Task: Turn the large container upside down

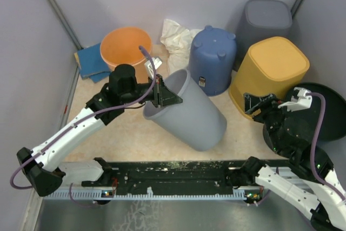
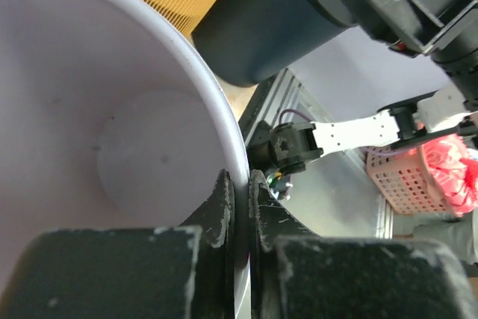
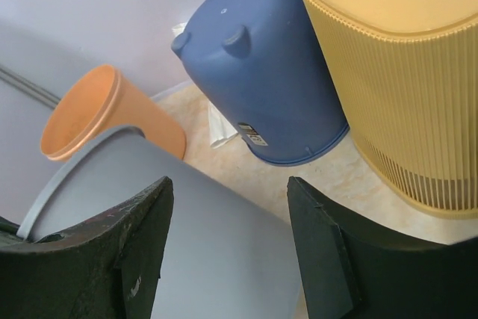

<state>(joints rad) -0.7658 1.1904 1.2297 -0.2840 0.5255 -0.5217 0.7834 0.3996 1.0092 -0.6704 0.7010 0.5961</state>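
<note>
The bin's opening is raised off the table, so the left gripper will next lower the bin's pinched rim toward the pale table and let it go.
The large container is a pale grey bin lying tilted on the table, its open mouth raised toward the left and its base near the front rail. My left gripper is shut on the bin's rim; in the left wrist view the two fingers pinch the thin wall, with the bin's empty inside on the left. My right gripper stands open beside the yellow bin, to the right of the container. In the right wrist view its fingers frame the grey side without holding it.
An orange bucket, an upside-down blue bin, a yellow ribbed bin and a dark grey bin crowd the back. White cloth and a blue cloth lie there too. A black round bin sits at right; a black rail runs along the front.
</note>
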